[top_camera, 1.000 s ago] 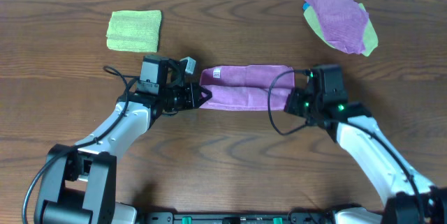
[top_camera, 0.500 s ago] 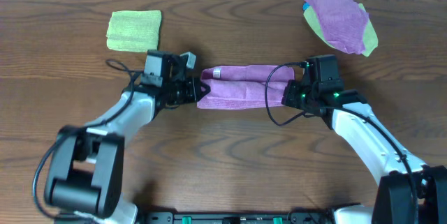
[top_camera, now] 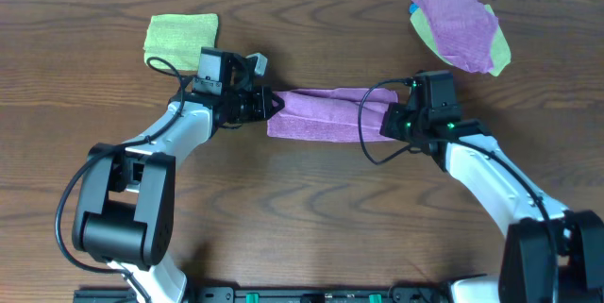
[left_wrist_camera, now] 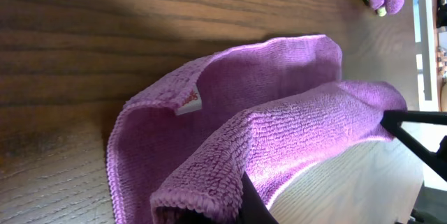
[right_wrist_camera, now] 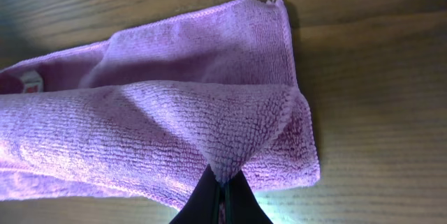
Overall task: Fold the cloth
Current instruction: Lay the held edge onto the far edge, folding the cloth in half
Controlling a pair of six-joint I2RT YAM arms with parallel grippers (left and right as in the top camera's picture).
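Observation:
The cloth's held end is still raised over the bottom layer, so my left gripper will lower it onto the cloth's bottom layer near the white tag [top_camera: 296, 92] [left_wrist_camera: 159, 139] and let it go.
The purple cloth [top_camera: 321, 112] lies as a long strip at the table's middle, its near layer lifted at both ends. My left gripper [top_camera: 271, 106] is shut on the cloth's left end; in the left wrist view the cloth [left_wrist_camera: 279, 133] curls over my fingers [left_wrist_camera: 230, 206], with a white tag showing. My right gripper [top_camera: 389, 122] is shut on the cloth's right corner; in the right wrist view the cloth [right_wrist_camera: 174, 133] peaks into my fingertips [right_wrist_camera: 222, 182].
A folded yellow-green cloth [top_camera: 181, 41] lies at the back left. A pile of purple, green and blue cloths [top_camera: 460, 25] sits at the back right. Cables hang from both arms over the wooden table [top_camera: 311, 218].
Both grippers have moved away from me toward the table's back, carrying the cloth's near edge over the far part. The strip now looks narrower.

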